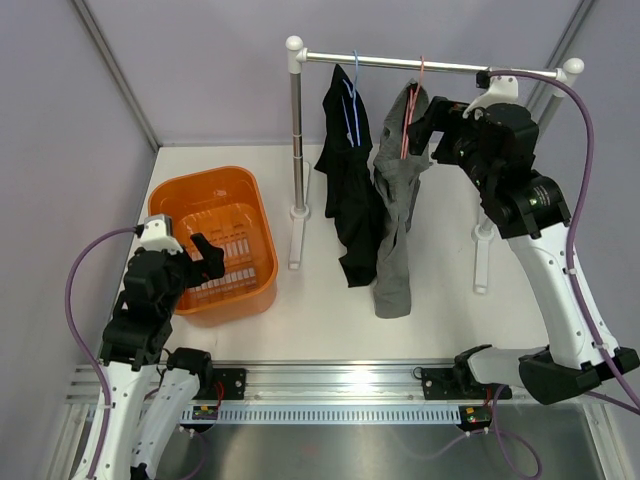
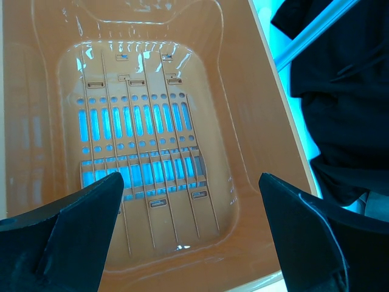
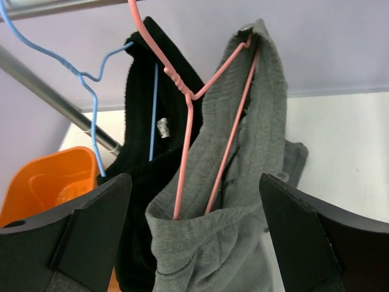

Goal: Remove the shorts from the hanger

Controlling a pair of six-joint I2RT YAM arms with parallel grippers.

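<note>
My right gripper moves to the left in the top view and outward, onto the pink hanger's neck (image 1: 419, 77) (image 3: 172, 74) next, since bare wire there is clear of cloth.
The grey shorts (image 1: 395, 215) hang on a pink hanger (image 1: 410, 120) from the rail (image 1: 430, 66). The black shorts (image 1: 350, 190) hang on a blue hanger (image 1: 352, 100) to their left. My right gripper (image 1: 425, 118) is open, raised beside the grey shorts near the hanger top. In the right wrist view the grey shorts (image 3: 243, 201) and pink hanger (image 3: 209, 115) lie between the open fingers (image 3: 310, 243), with the black shorts (image 3: 140, 164) and blue hanger (image 3: 91, 91) behind. My left gripper (image 1: 207, 257) is open and empty over the orange basket (image 1: 225, 185).
The rack's uprights (image 1: 296, 150) stand on white feet (image 1: 296, 245) on the table. The orange basket (image 2: 255, 121) fills the left wrist view, with black cloth (image 2: 346, 91) at its right. Grey walls close the back and sides.
</note>
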